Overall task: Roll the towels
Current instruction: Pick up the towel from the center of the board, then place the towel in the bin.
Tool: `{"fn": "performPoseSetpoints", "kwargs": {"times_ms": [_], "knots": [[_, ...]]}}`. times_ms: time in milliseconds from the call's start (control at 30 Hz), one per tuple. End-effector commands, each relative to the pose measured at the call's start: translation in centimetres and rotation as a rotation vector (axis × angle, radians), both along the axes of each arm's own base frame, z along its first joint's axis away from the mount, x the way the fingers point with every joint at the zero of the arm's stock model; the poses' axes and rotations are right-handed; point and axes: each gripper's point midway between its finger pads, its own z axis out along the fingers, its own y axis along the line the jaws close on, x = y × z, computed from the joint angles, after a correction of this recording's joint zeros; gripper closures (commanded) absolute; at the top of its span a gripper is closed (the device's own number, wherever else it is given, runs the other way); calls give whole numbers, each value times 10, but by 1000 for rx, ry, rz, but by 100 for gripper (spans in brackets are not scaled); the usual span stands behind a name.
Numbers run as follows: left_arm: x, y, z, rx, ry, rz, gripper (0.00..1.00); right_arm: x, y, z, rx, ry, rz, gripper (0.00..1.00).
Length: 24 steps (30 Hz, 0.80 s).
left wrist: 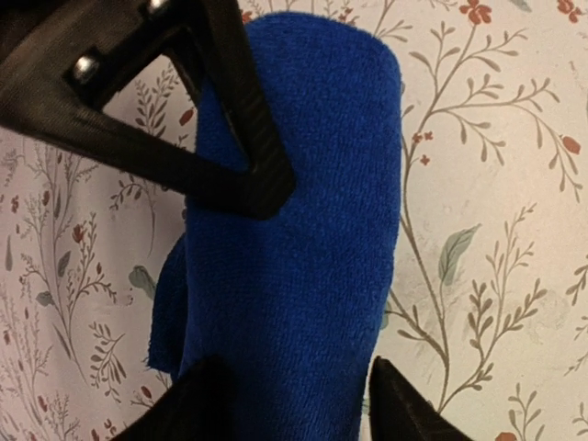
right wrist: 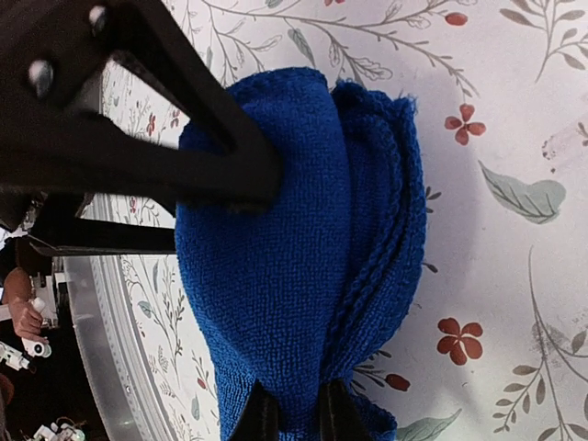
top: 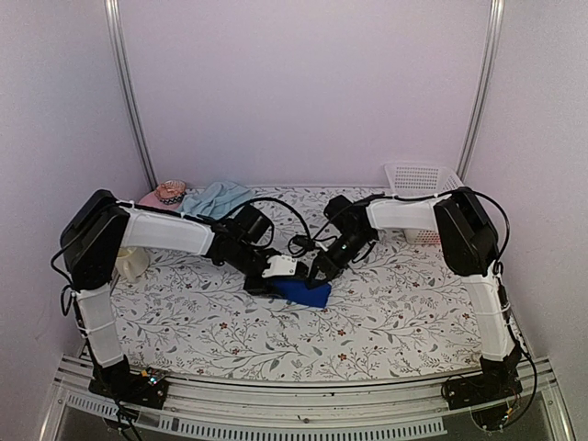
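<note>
The towel is rolled, so the robot's right gripper should lift outward and to the right in the top view, then lower into the white basket (top: pixel 424 183) and release the towel there.
The royal blue towel (top: pixel 305 292) lies as a thick roll on the flowered tablecloth in the middle. My left gripper (top: pixel 280 273) holds one end of it, its fingertips (left wrist: pixel 197 409) standing on either side of the royal blue towel (left wrist: pixel 303 239) at the roll's width. My right gripper (top: pixel 319 273) is at the other end, its fingers (right wrist: pixel 260 418) pinched shut on a fold of the royal blue towel (right wrist: pixel 285 276). The pale aqua towel (top: pixel 217 197) lies crumpled at the back left, away from both grippers.
A pink brimmed hat (top: pixel 165 194) sits beside the aqua towel. At the back right stands a white perforated basket (top: pixel 424 176). A pale cup (top: pixel 134 265) is by the left arm. Black cables (top: pixel 299 241) loop between the two wrists.
</note>
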Motion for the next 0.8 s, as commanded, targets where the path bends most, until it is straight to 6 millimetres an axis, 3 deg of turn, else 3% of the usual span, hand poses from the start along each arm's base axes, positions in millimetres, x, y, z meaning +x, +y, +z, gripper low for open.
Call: {"fn": "performPoseSetpoints", "kwargs": {"times_ms": [0, 67, 167, 333, 467, 600, 767], "knots": [[23, 12, 44, -109, -34, 94, 30, 6, -4, 12, 8, -30, -19, 98], [23, 16, 66, -164, -59, 102, 12, 16, -9, 25, 29, -65, -54, 98], [19, 29, 94, -225, -113, 130, 3, 30, -18, 45, 55, -117, -110, 98], [15, 54, 118, -300, -151, 226, 3, 55, -41, 74, 78, -198, -226, 98], [11, 78, 121, -317, -157, 285, 3, 71, -63, 96, 88, -254, -308, 98], [7, 104, 108, -282, -131, 343, 3, 96, -106, 128, 93, -340, -453, 98], [-3, 133, 93, -236, -85, 426, 3, 125, -189, 162, 40, -464, -680, 98]]}}
